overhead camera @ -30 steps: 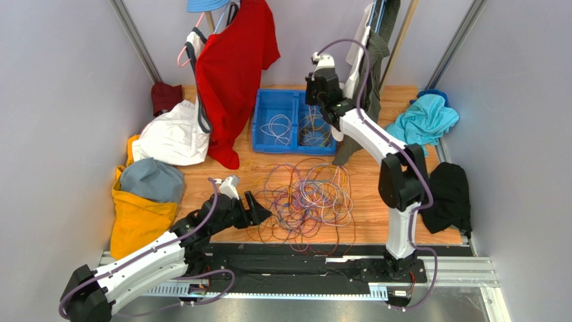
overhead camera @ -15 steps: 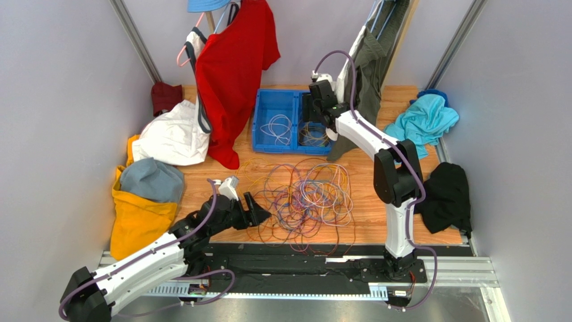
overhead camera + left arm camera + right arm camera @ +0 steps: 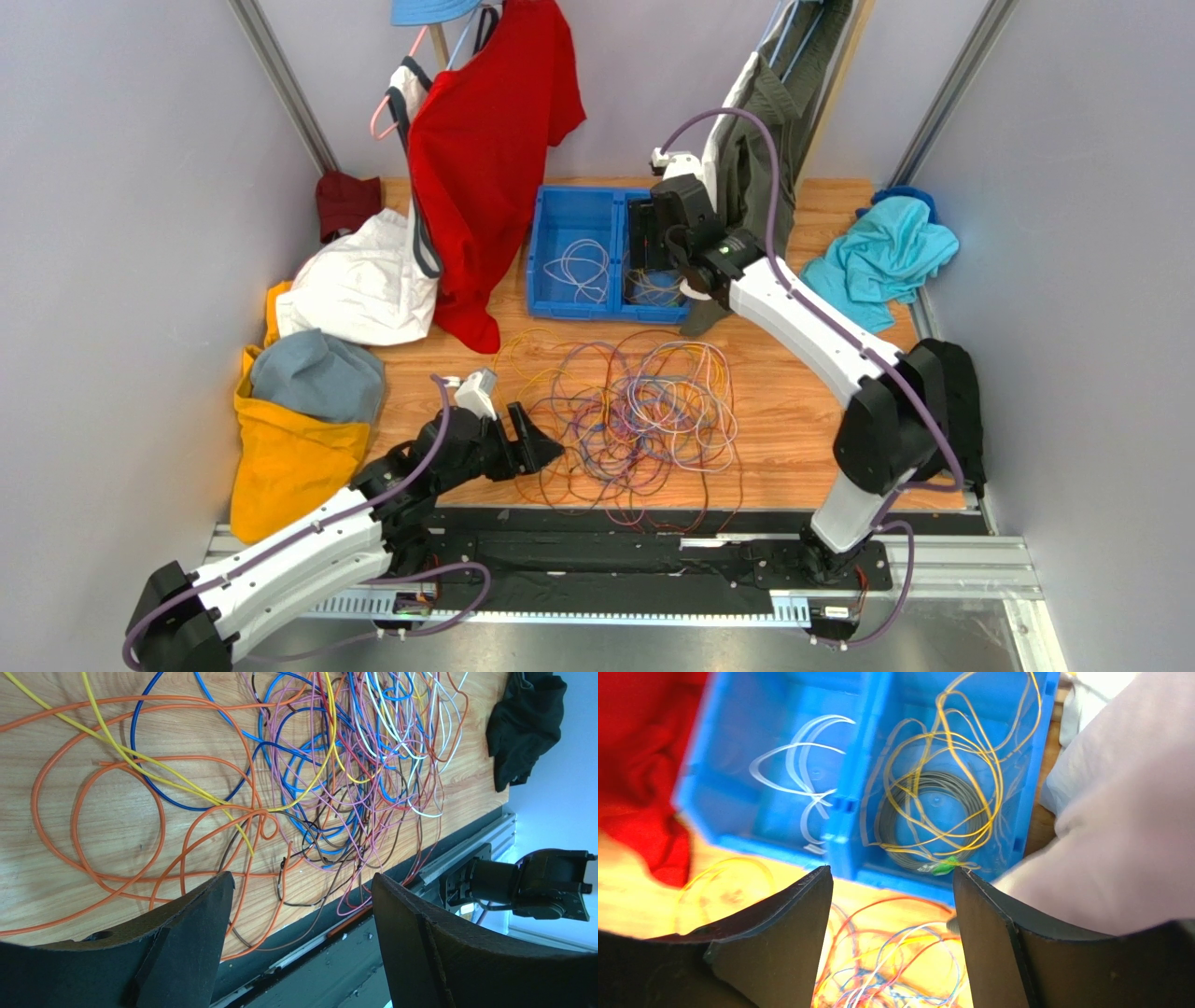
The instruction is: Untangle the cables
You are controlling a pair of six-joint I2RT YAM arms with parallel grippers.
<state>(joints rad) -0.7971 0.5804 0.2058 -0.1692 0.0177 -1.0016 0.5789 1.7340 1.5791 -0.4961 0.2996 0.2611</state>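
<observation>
Next, my right gripper draws back from the bin [image 3: 554,231] and down onto the thin white cable, which lies below and back of it, uppermost on the tangle.
The cables [image 3: 638,413] lie in a loose tangle of orange, yellow, purple, blue, red and white loops on the wooden table [image 3: 786,420]. In the left wrist view, orange loops [image 3: 70,812] spread out to the left of the dense knot [image 3: 344,756]. My left gripper [image 3: 544,445] [image 3: 302,878] is open just above the tangle's near-left edge and holds nothing. My right gripper [image 3: 650,266] [image 3: 892,875] hangs open and empty over the blue bin [image 3: 554,231]. A yellow and grey coil [image 3: 941,791] sits in the bin's right compartment and a white cable [image 3: 805,777] in its left.
A red shirt [image 3: 491,140] hangs at the back left and a dark garment [image 3: 765,140] at the back right. White [image 3: 358,287], grey and yellow [image 3: 302,420], teal [image 3: 884,252] and black [image 3: 940,406] clothes lie round the table's sides. A black rail [image 3: 631,539] runs along the near edge.
My right gripper has opened and come down from the back towards the bin's right compartment. The left arm and the tangle have not moved.
</observation>
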